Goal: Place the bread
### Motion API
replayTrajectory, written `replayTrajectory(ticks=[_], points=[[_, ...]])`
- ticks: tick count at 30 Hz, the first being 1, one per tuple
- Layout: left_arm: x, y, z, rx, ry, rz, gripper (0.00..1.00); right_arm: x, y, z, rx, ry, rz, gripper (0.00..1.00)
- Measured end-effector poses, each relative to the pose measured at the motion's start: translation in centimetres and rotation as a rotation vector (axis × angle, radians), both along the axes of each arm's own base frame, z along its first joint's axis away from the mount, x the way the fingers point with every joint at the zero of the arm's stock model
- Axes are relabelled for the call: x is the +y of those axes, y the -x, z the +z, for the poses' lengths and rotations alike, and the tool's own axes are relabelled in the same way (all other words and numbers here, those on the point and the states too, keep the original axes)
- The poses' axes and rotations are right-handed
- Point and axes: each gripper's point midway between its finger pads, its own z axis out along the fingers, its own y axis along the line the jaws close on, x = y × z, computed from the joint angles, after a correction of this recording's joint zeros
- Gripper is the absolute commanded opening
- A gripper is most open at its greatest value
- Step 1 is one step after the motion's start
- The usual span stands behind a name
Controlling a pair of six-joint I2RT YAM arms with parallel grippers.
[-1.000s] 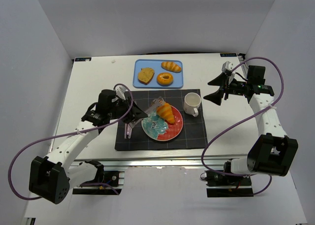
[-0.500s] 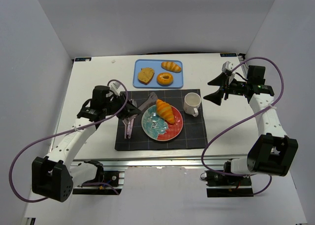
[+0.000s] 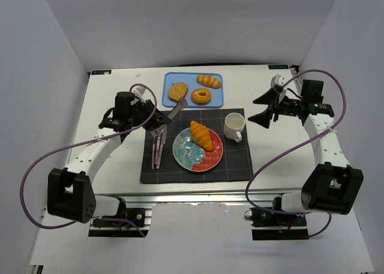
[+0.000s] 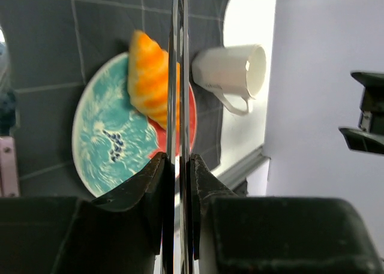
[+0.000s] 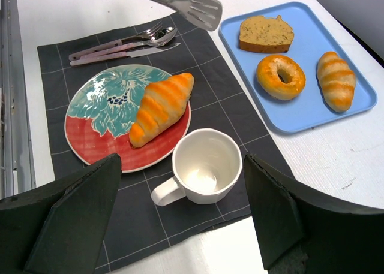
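The bread is plated, so next my left gripper should swing down with the tongs [image 3: 176, 110] to the bare tabletop below, to its left in the top view.
The bread, a golden-orange croissant [image 3: 201, 135], lies on the red and teal plate [image 3: 207, 163]; it also shows in the left wrist view [image 4: 150, 76] and the right wrist view [image 5: 161, 106]. My left gripper [image 3: 152, 119] is shut on metal tongs [image 3: 176, 110], whose tips hang apart from the bread, between the plate and the blue tray. In the left wrist view the tongs [image 4: 179, 76] run straight out from my left gripper [image 4: 178, 166]. My right gripper [image 3: 257, 109] is open and empty, right of the white mug [image 3: 234, 126]; in its own view my right gripper [image 5: 186, 220] hovers over the mug [image 5: 204, 166].
A blue tray [image 3: 170, 102] at the back holds a toast slice [image 3: 177, 92], a ring doughnut [image 3: 200, 96] and a small striped roll [image 3: 209, 81]. A knife, fork and spoon [image 3: 158, 148] lie on the dark placemat [image 3: 237, 163], left of the plate.
My left arm has drawn back from the plate toward the back left, taking the tongs with it. The bread stays on the plate. The right arm has not moved.
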Motion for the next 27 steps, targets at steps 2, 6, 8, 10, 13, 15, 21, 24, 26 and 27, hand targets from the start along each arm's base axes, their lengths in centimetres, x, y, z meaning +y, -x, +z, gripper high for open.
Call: replayTrajectory(ticks=[2,6,8,10,13,15,21,24,26,27], points=[[0.2,-0.7,-0.1,-0.011,-0.026,0.003,0.12,0.0,0.0,0.0,0.000,0.000,0.000,0.87],[0.5,-2.1,0.3,-0.044,-0.068,0.000,0.12,0.0,0.0,0.0,0.000,-0.001,0.001,0.87],[0.6,-2.5,0.3,-0.054,-0.089,-0.002,0.12,0.0,0.0,0.0,0.000,-0.003,0.003,0.87],[1.2,-2.8,0.0,-0.056,-0.128,0.003,0.12,0.0,0.0,0.0,0.000,-0.003,0.003,0.87],[3.2,-3.5,-1.0,-0.065,-0.255,0.029,0.13,0.0,0.0,0.0,0.000,-0.003,0.001,0.87],[5.3,-4.4,-2.0,-0.084,-0.370,0.063,0.11,0.0,-0.1,0.0,0.001,-0.001,-0.002,0.87],[14.3,-6.0,-6.8,-0.155,-0.725,0.173,0.08,0.0,-0.2,-0.1,0.016,-0.006,-0.007,0.87],[18.3,-5.6,-10.3,-0.113,-0.837,0.195,0.07,-0.1,-0.3,-0.4,0.024,-0.004,-0.008,0.87],[20.3,-5.9,-12.1,-0.092,-0.869,0.208,0.07,-0.1,-0.5,-0.7,0.032,-0.003,-0.008,0.87],[21.3,-6.1,-12.9,-0.087,-0.879,0.220,0.07,-0.1,-0.6,-0.8,0.034,0.000,-0.008,0.87]])
